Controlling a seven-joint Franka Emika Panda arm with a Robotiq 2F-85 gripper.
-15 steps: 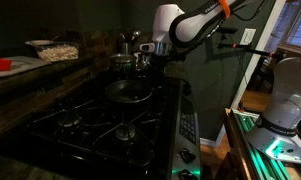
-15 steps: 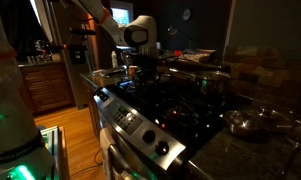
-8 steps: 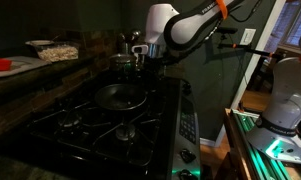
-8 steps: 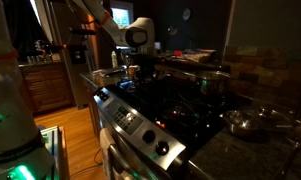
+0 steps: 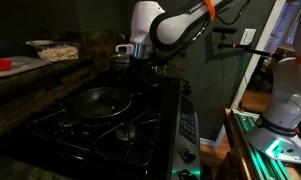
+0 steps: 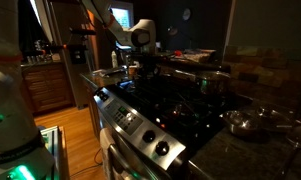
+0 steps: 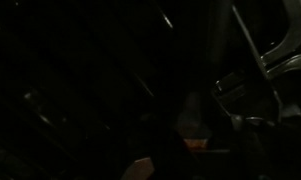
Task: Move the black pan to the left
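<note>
My gripper pushes outward next, away from the control panel, to bring the black pan (image 5: 100,100) onto the rear grates and release it, because that place is clear.
The black pan (image 5: 100,100) sits low over the middle grates of the dark stove (image 5: 85,135), with its handle running up and right to my gripper (image 5: 138,66). The gripper looks shut on the handle's end. In exterior view 2 the gripper (image 6: 140,68) hangs over the far end of the stove, and the pan is too dark to make out there. The wrist view is almost black; only a dim finger (image 7: 186,115) and faint steel shapes show.
A steel pot (image 5: 122,57) stands behind the gripper at the back of the stove. The same steel pot (image 6: 215,82) and a steel pan (image 6: 252,122) sit at the near end in exterior view 2. A control panel (image 5: 187,128) lines the stove's edge. A tray of food (image 5: 55,50) rests on the counter.
The pan has slid a short way left across the grates in exterior view 1. The arm and gripper moved left with it.
</note>
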